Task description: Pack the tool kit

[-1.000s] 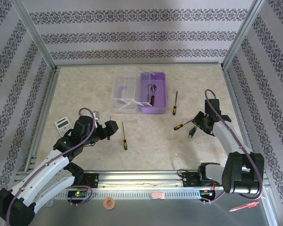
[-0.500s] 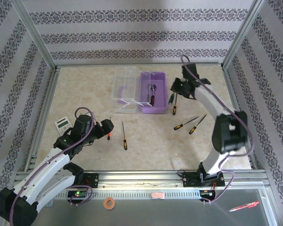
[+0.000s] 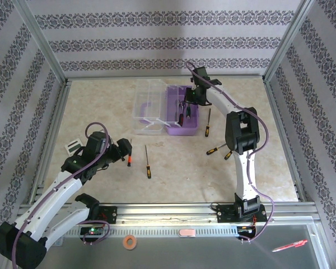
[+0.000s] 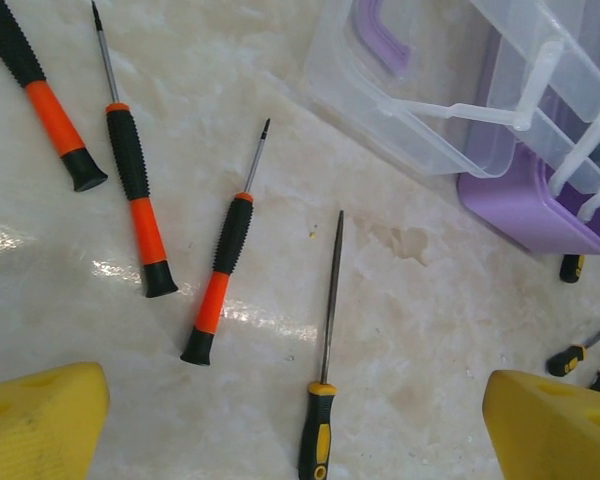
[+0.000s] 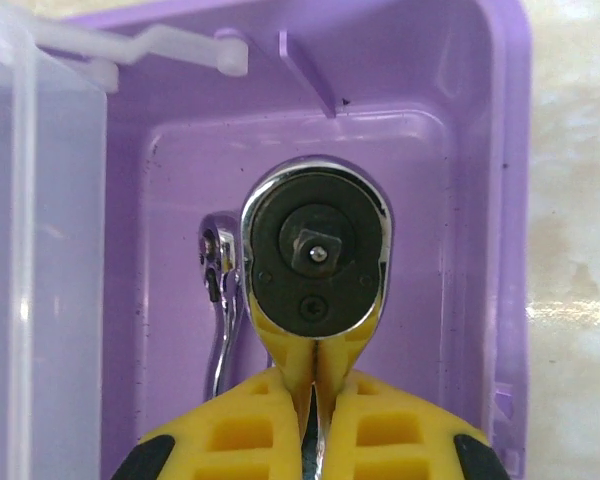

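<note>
The robot's right gripper will next lower the chrome ratchet wrench (image 5: 315,255) it holds onto the bottom of the case beside the smaller ratchet and release it, since that spot is below the gripper.
The lilac tool kit case (image 3: 189,124) lies open with its clear lid (image 3: 148,106) folded to the left. My right gripper (image 5: 315,350) is shut on a chrome ratchet wrench (image 5: 315,255) and holds it over the case (image 5: 460,200). A smaller ratchet (image 5: 220,290) lies inside the case. My left gripper (image 4: 298,425) hangs open above a yellow-and-black screwdriver (image 4: 320,440), its yellow fingers (image 4: 40,420) far apart. Three orange-and-black screwdrivers (image 4: 220,290) lie to the left of that one. More screwdrivers (image 3: 215,149) lie right of the case.
A grey calculator (image 3: 74,147) lies left of my left arm. An orange ring (image 3: 129,242) and a red pen (image 3: 288,246) rest on the front ledge. Aluminium rails frame the table and patterned walls close it in.
My right arm has swung from the right side of the table up and left to over the case, staying shut. My left arm shifted slightly left.
</note>
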